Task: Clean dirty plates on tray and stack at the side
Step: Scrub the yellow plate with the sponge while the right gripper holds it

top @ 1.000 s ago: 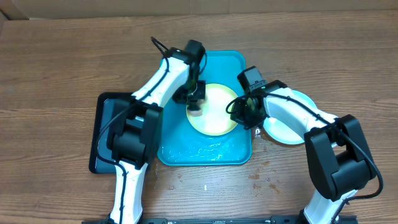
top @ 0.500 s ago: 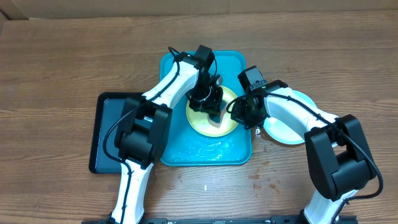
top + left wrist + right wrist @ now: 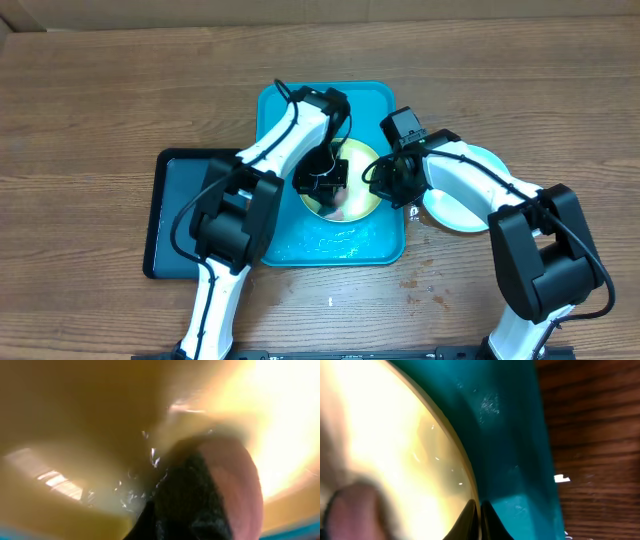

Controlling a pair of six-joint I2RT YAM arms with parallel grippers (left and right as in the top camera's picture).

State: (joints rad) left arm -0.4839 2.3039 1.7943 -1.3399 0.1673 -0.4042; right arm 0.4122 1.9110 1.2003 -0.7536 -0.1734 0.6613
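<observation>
The left gripper needs to lift off the plate next, move over the bare black tray (image 3: 186,190) to its left in the overhead view and release the pad.
A yellow-green rimmed plate (image 3: 362,200) lies on the turquoise tray (image 3: 372,100). My left gripper (image 3: 328,185) is down on the plate's middle, shut on a dark pad with a pink edge (image 3: 215,490) that presses on the plate (image 3: 90,410). My right gripper (image 3: 381,184) is shut on the plate's right rim; in the right wrist view its fingertips (image 3: 479,516) pinch the rim of the plate (image 3: 395,435) beside the tray wall (image 3: 517,455). A light blue plate (image 3: 468,200) sits on the table right of the tray, partly under my right arm. A third plate is not visible.
A black rectangular tray (image 3: 180,215) lies left of the turquoise tray, with a narrow gap between them. Wet streaks show on the turquoise tray's front part (image 3: 320,245). Bare wooden table (image 3: 100,90) surrounds everything.
My left gripper swept with the pad from the plate's far-left edge down across to its middle. The right gripper stayed put on the rim.
</observation>
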